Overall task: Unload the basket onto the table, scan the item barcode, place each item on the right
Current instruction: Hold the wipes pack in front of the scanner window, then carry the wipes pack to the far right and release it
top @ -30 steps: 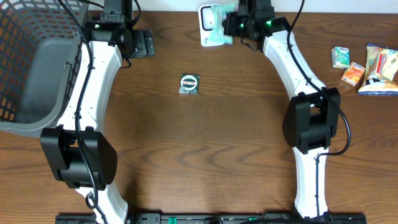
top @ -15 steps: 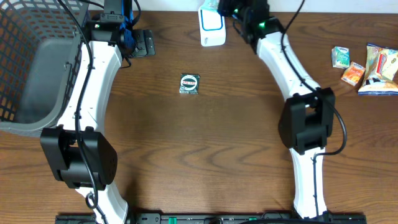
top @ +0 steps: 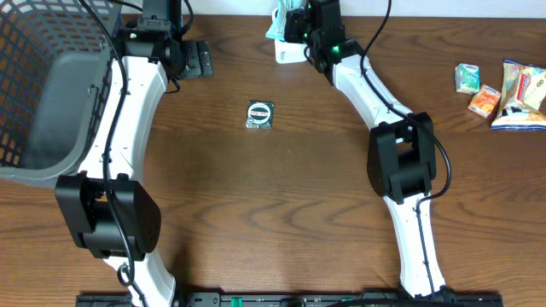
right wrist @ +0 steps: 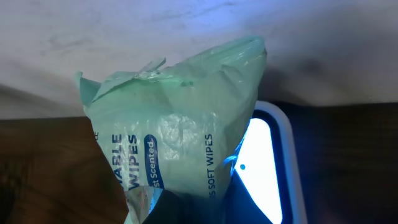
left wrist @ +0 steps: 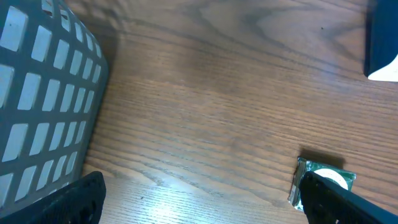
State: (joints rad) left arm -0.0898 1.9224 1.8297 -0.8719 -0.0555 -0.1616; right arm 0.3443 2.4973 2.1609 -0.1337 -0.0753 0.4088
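Observation:
I will next carry the wipes off the scanner (top: pixel 288 53) with my right gripper, to the right in the overhead view, and release them beside the snack packs, where other items lie.
A pale green pack of wipes (right wrist: pixel 180 124) fills the right wrist view, and my right gripper (right wrist: pixel 186 211) is shut on its lower end. The pack hangs just left of the glowing window of the white scanner (right wrist: pixel 264 168). Overhead, the pack (top: pixel 280 19) and the right gripper (top: pixel 296 23) sit at the table's far edge, above the scanner (top: pixel 288 53). No barcode shows on the pack's visible face. My left gripper (top: pixel 193 58) stands open over bare wood, nothing between its fingers (left wrist: pixel 68 202).
A grey basket (top: pixel 51 85) takes up the far left, and its wall (left wrist: pixel 43 93) is close to the left gripper. A small square packet (top: pixel 259 114) lies mid-table, partly behind the left gripper's right finger (left wrist: pixel 348 205). Snack packs (top: pixel 503 89) sit at far right.
The right gripper has carried the wipes pack left and toward the far edge, across the scanner's top. The left arm has not moved.

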